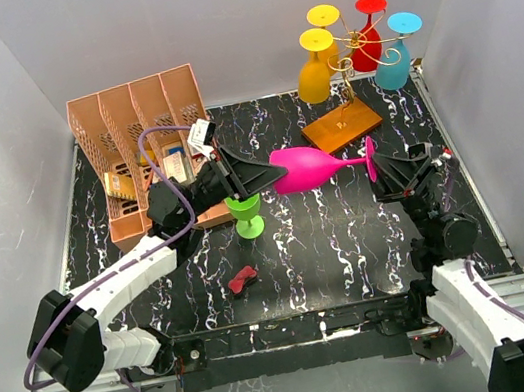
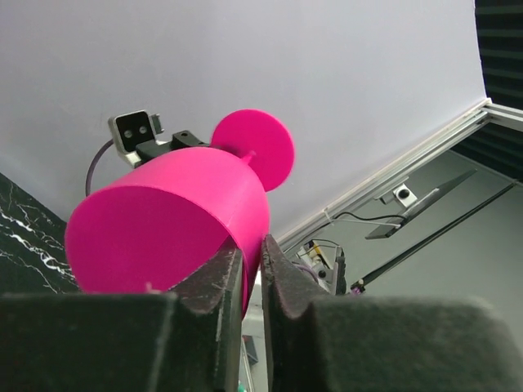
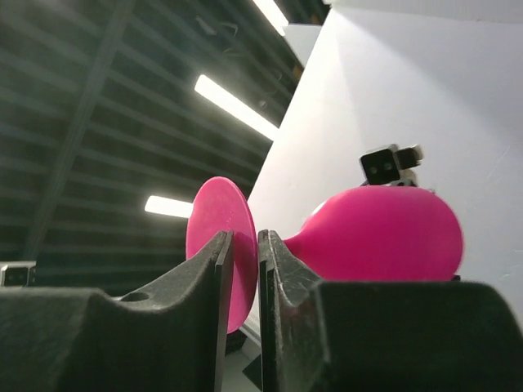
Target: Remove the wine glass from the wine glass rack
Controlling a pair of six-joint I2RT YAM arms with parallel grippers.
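I will turn my left gripper downward next and lower the wine glass (image 1: 308,168) to release it onto bare tabletop between organiser and red object (image 1: 218,245), as that spot beside the green glass is free.
A pink wine glass (image 1: 308,168) hangs on its side above the table, between my two grippers and away from the wine glass rack (image 1: 341,124). My left gripper (image 1: 256,172) is shut on the wall of the bowl at its rim (image 2: 252,253). The bowl (image 2: 163,220) takes up part of the left wrist view, left of centre. My right gripper (image 1: 376,168) holds the round foot between narrow jaws (image 3: 245,245). The bowl (image 3: 384,233) lies beyond them. The gold wire rack at the back right carries two yellow glasses (image 1: 316,70), a red glass (image 1: 369,40) and a blue glass (image 1: 393,61), all hanging upside down.
A small green glass (image 1: 245,214) stands upright on the black marbled table, just below the left gripper. A small red object (image 1: 242,280) lies in front of it. A pink slotted organiser (image 1: 147,145) with boxes in it stands at the back left. Grey walls enclose the table.
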